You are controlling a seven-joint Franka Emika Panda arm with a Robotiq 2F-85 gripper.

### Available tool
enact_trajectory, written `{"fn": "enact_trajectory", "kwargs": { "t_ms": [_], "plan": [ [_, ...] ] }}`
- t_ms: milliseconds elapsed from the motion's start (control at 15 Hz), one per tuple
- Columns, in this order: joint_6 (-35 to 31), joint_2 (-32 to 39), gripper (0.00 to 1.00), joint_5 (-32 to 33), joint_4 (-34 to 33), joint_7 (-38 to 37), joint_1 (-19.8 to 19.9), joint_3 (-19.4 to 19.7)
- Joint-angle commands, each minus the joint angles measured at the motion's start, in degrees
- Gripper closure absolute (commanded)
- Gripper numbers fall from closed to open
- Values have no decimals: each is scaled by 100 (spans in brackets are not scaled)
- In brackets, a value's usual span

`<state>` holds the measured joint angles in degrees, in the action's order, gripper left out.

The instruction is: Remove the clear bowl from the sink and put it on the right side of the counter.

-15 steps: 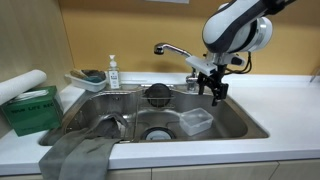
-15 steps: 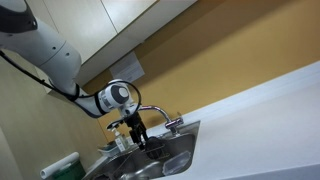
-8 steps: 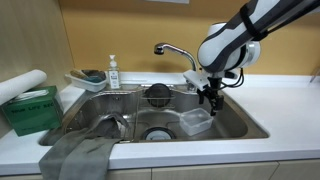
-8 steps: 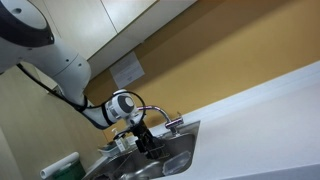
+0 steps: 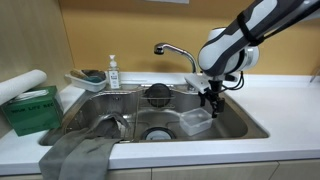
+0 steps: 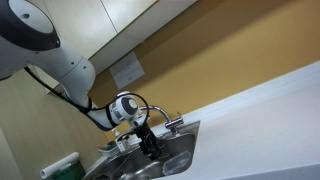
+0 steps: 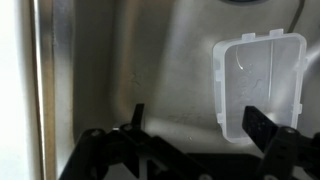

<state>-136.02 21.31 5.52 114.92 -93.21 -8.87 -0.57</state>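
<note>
My open gripper will next go down and ease over the clear plastic container's near-corner rim (image 5: 211, 123) (image 7: 220, 120), because that rim is below it and to its right in the wrist view.
The clear bowl (image 5: 196, 122) lies on the floor of the steel sink (image 5: 118, 104), right of the round drain (image 5: 158, 133). My gripper (image 5: 211, 100) hangs open just above the bowl's right end, inside the basin. In the wrist view the bowl (image 7: 258, 88) sits upright at the right, and my open gripper (image 7: 200, 125) straddles its left edge: one fingertip (image 7: 137, 115) is over bare steel, the other over the bowl's near corner. Nothing is held. In an exterior view the gripper (image 6: 150, 148) is low in the sink by the faucet (image 6: 160, 112).
The chrome faucet (image 5: 175, 50) and black strainer (image 5: 158, 94) are just left of my arm. A soap bottle (image 5: 112, 72) and a white tray with a sponge (image 5: 88, 78) stand back left. A grey cloth (image 5: 80, 155) drapes the front left. White counter (image 5: 290, 110) extends right.
My gripper has come down from higher above the basin, moving slightly left, to hang just over the clear bowl. The bowl has not moved.
</note>
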Motion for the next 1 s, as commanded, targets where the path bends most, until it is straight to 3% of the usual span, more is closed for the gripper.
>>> {"fn": "enact_trajectory", "kwargs": {
  "t_ms": [0, 467, 933],
  "plan": [
    [-11, 414, 0, 2, -393, 373, 67, 166],
    [-272, 983, 0, 127, -851, 1515, -7, 346],
    [-750, 1582, 0, 35, -1251, 1792, -193, 522]
  ]
}}
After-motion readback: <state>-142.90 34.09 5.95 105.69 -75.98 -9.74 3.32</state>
